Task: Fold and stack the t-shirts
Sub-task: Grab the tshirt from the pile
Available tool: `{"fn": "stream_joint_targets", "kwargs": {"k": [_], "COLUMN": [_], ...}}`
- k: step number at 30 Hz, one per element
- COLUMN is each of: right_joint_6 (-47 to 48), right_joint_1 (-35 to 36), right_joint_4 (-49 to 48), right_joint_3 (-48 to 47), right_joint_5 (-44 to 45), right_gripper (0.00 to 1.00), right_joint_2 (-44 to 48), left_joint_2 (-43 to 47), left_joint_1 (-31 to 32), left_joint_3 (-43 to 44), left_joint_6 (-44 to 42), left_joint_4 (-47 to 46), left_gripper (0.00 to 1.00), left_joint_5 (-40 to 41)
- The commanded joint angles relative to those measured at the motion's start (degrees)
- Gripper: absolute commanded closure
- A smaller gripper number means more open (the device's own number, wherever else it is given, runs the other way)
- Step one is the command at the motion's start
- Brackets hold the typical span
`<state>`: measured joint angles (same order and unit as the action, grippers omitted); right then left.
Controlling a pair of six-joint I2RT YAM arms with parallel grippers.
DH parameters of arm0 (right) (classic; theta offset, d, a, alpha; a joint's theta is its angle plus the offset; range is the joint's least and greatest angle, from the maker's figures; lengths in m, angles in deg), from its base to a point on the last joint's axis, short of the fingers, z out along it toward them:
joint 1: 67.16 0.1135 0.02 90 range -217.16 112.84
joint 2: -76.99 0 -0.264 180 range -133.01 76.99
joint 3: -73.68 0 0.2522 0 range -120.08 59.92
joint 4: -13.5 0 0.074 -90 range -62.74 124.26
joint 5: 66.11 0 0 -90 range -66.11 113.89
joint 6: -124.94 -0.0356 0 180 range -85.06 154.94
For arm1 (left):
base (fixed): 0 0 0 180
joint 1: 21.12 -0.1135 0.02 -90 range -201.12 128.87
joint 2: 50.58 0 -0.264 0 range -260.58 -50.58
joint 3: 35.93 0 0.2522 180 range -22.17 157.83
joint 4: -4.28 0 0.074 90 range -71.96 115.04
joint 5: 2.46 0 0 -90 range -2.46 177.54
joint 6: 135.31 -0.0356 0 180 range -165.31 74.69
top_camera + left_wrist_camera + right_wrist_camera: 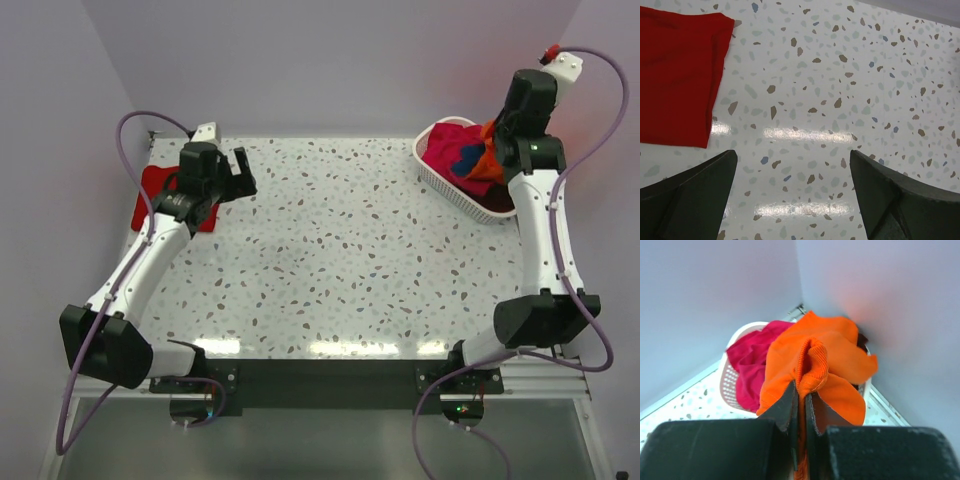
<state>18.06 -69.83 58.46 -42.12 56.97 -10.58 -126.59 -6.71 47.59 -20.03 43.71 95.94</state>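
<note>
The robot's right gripper will go up, then left in the top view, then down to release the orange t-shirt (484, 160) on the empty middle of the table.
A folded red t-shirt (160, 186) lies flat at the table's far left; it also shows in the left wrist view (675, 75). My left gripper (232, 175) hovers open and empty just right of it (792, 192). My right gripper (801, 390) is shut on the ribbed collar of the orange t-shirt (815, 357) and holds it lifted above the white basket (432, 170) at the far right. The orange t-shirt (484, 160) hangs by the right arm. A magenta t-shirt (448, 145) and a navy one (468, 157) lie in the basket.
The speckled table (340, 250) spreads between the arms. Purple walls close in behind and on both sides. The basket (732, 377) sits in the far right corner, tight against the wall.
</note>
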Motion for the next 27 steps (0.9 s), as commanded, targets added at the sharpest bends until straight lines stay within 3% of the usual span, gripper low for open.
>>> {"fn": "stream_joint_targets", "kwargs": {"k": [1,8,20,27], "right_joint_6": [6.34,9.41,13.28,12.14], "right_joint_1": [2.24,2.24,2.24,2.24], "right_joint_4": [-6.42,-6.69,-4.57,-12.21], "right_joint_3": [-8.07,-14.84,-40.50,-37.53], "right_joint_5": [2.69,5.84,8.93,6.82], "right_gripper": [1.00,1.00,1.00,1.00], "right_joint_2": [3.46,-1.27,-15.00,-10.70], "left_joint_2": [1.04,1.21,2.35,3.67], "left_joint_1": [-1.23,-2.20,-2.90,-3.43], "left_joint_3": [1.96,1.44,1.17,0.12], "left_joint_6": [-2.16,-3.04,-3.65,-3.48], "left_joint_4": [-2.03,-2.03,-0.01,0.17], "left_gripper": [0.00,0.00,0.00,0.00], "left_joint_5": [-2.25,-4.36,-5.15,-4.98]}}
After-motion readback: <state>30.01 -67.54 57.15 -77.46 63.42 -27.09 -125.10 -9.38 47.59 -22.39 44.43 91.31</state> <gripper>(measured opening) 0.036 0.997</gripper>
